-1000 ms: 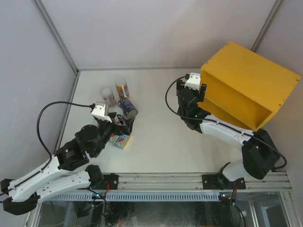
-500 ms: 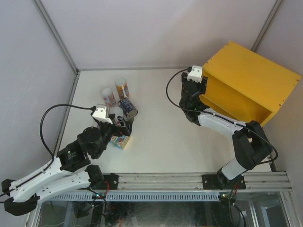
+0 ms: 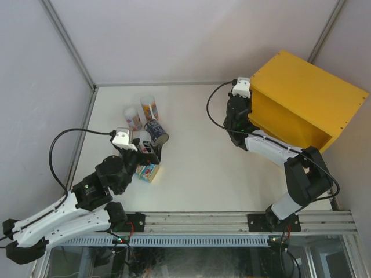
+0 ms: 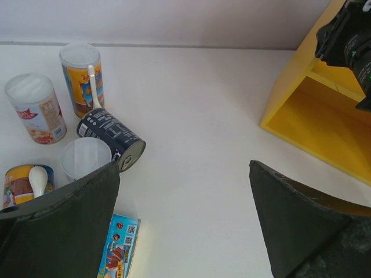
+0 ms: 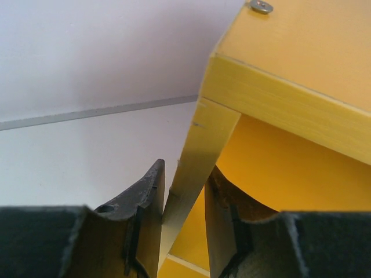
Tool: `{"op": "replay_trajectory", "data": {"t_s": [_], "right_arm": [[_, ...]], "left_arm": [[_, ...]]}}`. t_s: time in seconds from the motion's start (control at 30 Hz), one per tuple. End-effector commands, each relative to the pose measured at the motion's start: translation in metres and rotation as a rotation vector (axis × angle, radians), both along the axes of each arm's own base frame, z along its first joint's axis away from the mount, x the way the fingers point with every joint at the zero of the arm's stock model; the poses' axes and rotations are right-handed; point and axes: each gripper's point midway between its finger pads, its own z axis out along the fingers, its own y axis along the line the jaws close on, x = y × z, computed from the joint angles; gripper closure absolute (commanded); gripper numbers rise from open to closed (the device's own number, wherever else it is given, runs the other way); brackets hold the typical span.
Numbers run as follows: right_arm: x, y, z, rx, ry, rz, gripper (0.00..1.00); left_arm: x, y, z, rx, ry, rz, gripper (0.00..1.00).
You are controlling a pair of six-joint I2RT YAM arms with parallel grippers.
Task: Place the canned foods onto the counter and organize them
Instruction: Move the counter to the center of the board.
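The robot's right gripper needs to drag the counter to the left in the top view next, onto bare tabletop point(image 3: 182, 126) beside the dark can, and then let go, because a wide gap separates them.
The yellow counter point(image 3: 301, 95) stands at the back right, its open front facing the arms. My right gripper point(image 3: 246, 113) is shut on the front edge of the counter's left side wall point(image 5: 200, 145), one finger on each face. The canned foods cluster at the left: an orange-blue tube point(image 4: 83, 78), a white-pink tube point(image 4: 36, 116), a dark steel can point(image 4: 110, 137) on its side, a white-lidded tube point(image 4: 85, 157) and a flat blue tin point(image 4: 119, 246). My left gripper point(image 4: 184, 174) hangs open just above them, holding nothing.
Another orange tube point(image 4: 23, 182) with a white spoon on its side shows at the left edge of the left wrist view. White walls enclose the table on three sides. The right arm's black cable point(image 3: 211, 113) loops beside the counter.
My right gripper has moved back and right to the counter's left wall and closed on its edge. The left arm has hardly moved and stays open.
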Motion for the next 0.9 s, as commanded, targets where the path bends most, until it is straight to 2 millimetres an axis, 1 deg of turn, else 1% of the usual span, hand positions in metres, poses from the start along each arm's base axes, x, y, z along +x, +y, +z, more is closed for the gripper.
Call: {"op": "replay_trajectory", "data": {"t_s": [0.0, 0.17, 0.3, 0.53, 0.73, 0.77, 0.87], "right_arm": [[0.017, 0.053, 0.013, -0.099, 0.011, 0.238, 1.00], [0.014, 0.089, 0.019, -0.151, -0.002, 0.325, 1.00], [0.013, 0.108, 0.018, -0.158, 0.000, 0.366, 1.00], [0.005, 0.145, 0.020, -0.166, -0.008, 0.471, 1.00], [-0.010, 0.182, 0.023, -0.174, -0.019, 0.572, 1.00], [-0.015, 0.190, 0.023, -0.176, -0.021, 0.590, 1.00], [-0.026, 0.206, 0.024, -0.172, -0.025, 0.628, 1.00]], "left_arm": [[0.004, 0.008, 0.004, -0.027, -0.028, 0.051, 0.04], [0.004, 0.016, 0.004, -0.044, -0.028, 0.084, 0.04], [0.003, 0.022, 0.002, -0.048, -0.026, 0.102, 0.04], [0.001, 0.032, -0.001, -0.057, -0.027, 0.133, 0.04], [0.000, 0.044, -0.003, -0.057, -0.025, 0.175, 0.04], [0.000, 0.047, -0.003, -0.056, -0.022, 0.186, 0.04], [-0.001, 0.056, -0.004, -0.064, -0.016, 0.222, 0.04]]}}
